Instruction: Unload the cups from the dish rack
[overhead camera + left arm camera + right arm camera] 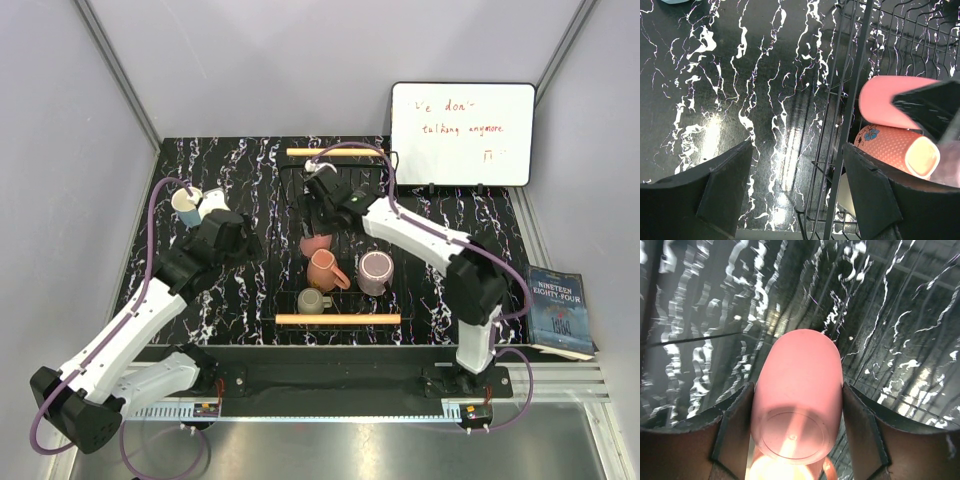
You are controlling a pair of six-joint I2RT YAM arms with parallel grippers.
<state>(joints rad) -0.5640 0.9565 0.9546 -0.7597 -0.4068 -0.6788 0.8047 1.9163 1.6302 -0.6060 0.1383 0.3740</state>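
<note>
The robot's left gripper will next tilt up and move across to the pink cup point(316, 244) point(886, 98), which is to its right in the top view, held by the right gripper.
The black wire dish rack point(338, 319) stands mid-table with a wooden bar at its near and far ends. In it lie a pink cup point(316, 244), a terracotta cup point(325, 270), a mauve cup point(375, 272) and a small olive-grey cup point(312, 300). My right gripper point(318, 232) reaches down into the rack. In the right wrist view its fingers press both sides of the pink cup point(800, 360), which lies on its side above the terracotta cup point(775, 472). A light blue cup point(186, 206) stands upright on the table at the left. My left gripper point(797, 150) hangs open over bare table beside the rack's left wall point(855, 75).
A white whiteboard point(462, 133) with red writing leans at the back right. A dark blue book point(560, 310) lies off the table's right edge. The black marbled tabletop point(250, 170) shows to the left of the rack.
</note>
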